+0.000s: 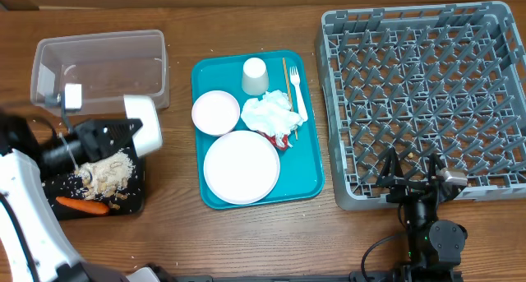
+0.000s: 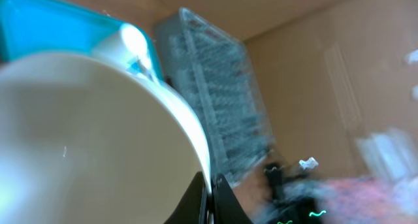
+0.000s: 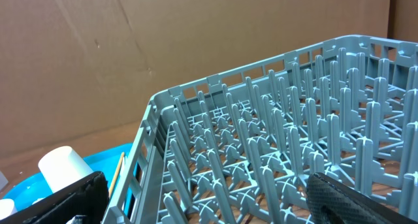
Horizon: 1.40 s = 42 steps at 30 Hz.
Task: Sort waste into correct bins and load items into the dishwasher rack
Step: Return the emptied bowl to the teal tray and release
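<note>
The teal tray's far corner (image 1: 213, 76) is free. My left gripper will next swing toward the cup, turn the bowl upright, then lower it into that corner and release it.
My left gripper (image 1: 123, 135) is shut on the rim of a small white bowl (image 1: 142, 121), tipped on its side above the black tray (image 1: 138, 201). The pinched bowl (image 2: 85, 132) fills the left wrist view, its edge between the jaws of that gripper (image 2: 212, 188). Beige crumbs (image 1: 109, 171) and an orange carrot (image 1: 82, 205) lie in the black tray. On the teal tray (image 1: 308, 171) sit a plate (image 1: 242, 166), a second bowl (image 1: 215, 112), a cup (image 1: 255, 75), a napkin (image 1: 269, 115), a chopstick (image 1: 285, 72) and a fork (image 1: 297, 93). My right gripper (image 1: 415, 177) stands open at the rack's (image 1: 427, 85) front edge.
The clear tub (image 1: 99, 64) stands behind the black tray at the back left. In the right wrist view the grey rack pegs (image 3: 274, 139) rise between my fingers (image 3: 65, 198), with the cup (image 3: 62, 164) and chopstick (image 3: 116, 173) beyond the rack's left wall.
</note>
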Tool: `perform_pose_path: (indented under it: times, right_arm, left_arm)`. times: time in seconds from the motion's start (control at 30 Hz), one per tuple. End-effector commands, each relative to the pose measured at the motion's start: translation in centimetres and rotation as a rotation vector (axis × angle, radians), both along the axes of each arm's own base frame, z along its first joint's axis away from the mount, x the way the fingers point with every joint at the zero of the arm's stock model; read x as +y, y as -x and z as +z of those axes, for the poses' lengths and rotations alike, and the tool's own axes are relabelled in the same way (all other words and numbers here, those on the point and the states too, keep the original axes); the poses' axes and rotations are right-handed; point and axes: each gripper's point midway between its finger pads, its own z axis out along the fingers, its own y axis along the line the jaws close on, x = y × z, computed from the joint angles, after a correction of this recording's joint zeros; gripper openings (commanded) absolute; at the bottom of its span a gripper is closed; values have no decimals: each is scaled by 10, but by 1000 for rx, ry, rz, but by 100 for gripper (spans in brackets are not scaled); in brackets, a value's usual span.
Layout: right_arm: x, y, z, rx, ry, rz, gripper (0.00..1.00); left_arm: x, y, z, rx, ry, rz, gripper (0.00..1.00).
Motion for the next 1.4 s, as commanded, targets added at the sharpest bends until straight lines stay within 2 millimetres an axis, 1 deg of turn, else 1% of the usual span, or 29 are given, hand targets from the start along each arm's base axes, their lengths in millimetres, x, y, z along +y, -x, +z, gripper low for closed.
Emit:
perform_pose_path:
  times: [0.0, 0.03, 0.07, 0.1, 0.2, 0.27, 0.3, 0.33, 0.37, 0.4, 0.43, 0.47, 0.5, 0.6, 0.63, 0.67, 0.7, 0.73, 0.8, 0.83, 0.93, 1.17, 1.3, 1.33, 1.37]
  right_arm:
    - [-1, 0, -2, -3, 6, -2, 100]
    - [-1, 0, -2, -2, 6, -2, 100]
    - [-1, 0, -2, -3, 6, -2, 100]
    - [-1, 0, -2, -2, 6, -2, 100]
    - [-1, 0, -2, -2, 6, -2, 100]
    - [-1, 0, -2, -3, 6, -2, 100]
    - [-1, 0, -2, -3, 6, -2, 100]
    - [-1, 0, -2, -3, 6, -2, 100]
    - [-1, 0, -2, -3, 6, -2, 100]
    - [-1, 0, -2, -3, 6, -2, 100]
    - [-1, 0, -2, -3, 6, -2, 100]
    - [-1, 0, -2, -3, 6, -2, 100]
    - [-1, 0, -2, -2, 6, -2, 100]
    - [-1, 0, -2, -3, 6, -2, 100]
    - [-1, 0, -2, -2, 6, -2, 100]
    - [-1, 0, -2, -2, 6, -2, 100]
    - [-1, 0, -2, -3, 6, -2, 100]
    - [-1, 0, -2, -2, 6, -2, 100]
    - [-1, 0, -2, -3, 6, -2, 100]
    - [-1, 0, -2, -2, 6, -2, 100]
    - [-1, 0, -2, -3, 6, -2, 100]
    - [-1, 0, -2, -2, 6, -2, 100]
    - [-1, 0, -2, -3, 6, -2, 100]
    - [-1, 0, -2, -3, 6, -2, 100]
    - [-1, 0, -2, -3, 6, -2, 100]
  left_arm:
    - [13, -16, 12, 190, -309, 199, 4]
    - [10, -27, 29, 132, -382, 226, 4]
    - [7, -36, 42, 86, -422, 242, 4]
    - [1, -49, 61, 23, -474, 280, 4]
    - [-15, -85, 95, -137, -594, 376, 4]
    - [-31, -108, 107, -228, -663, 425, 4]
    - [-43, -123, 108, -267, -697, 438, 4]
    - [-51, -131, 106, -285, -712, 433, 4]
    - [-64, -144, 101, -307, -732, 418, 4]
    - [-86, -169, 81, -320, -770, 384, 4]
    - [-94, -183, 66, -307, -791, 381, 4]
    - [-107, -208, 34, -284, -828, 361, 4]
    - [-115, -224, 8, -260, -846, 345, 4]
    - [-128, -251, -38, -228, -861, 315, 4]
    - [-130, -256, -47, -223, -863, 311, 4]
    - [-134, -263, -63, -212, -868, 301, 4]
    - [-136, -267, -75, -201, -872, 293, 4]
    - [-138, -268, -82, -194, -876, 287, 4]
    - [-141, -270, -102, -163, -890, 265, 4]
    - [-144, -270, -116, -138, -901, 248, 4]
    - [-149, -266, -137, -96, -916, 216, 5]
    - [-152, -259, -148, -55, -923, 198, 8]
    - [-150, -251, -169, 6, -950, 165, 8]
    - [-150, -250, -172, 14, -952, 161, 8]
    - [-149, -247, -178, 33, -961, 151, 10]
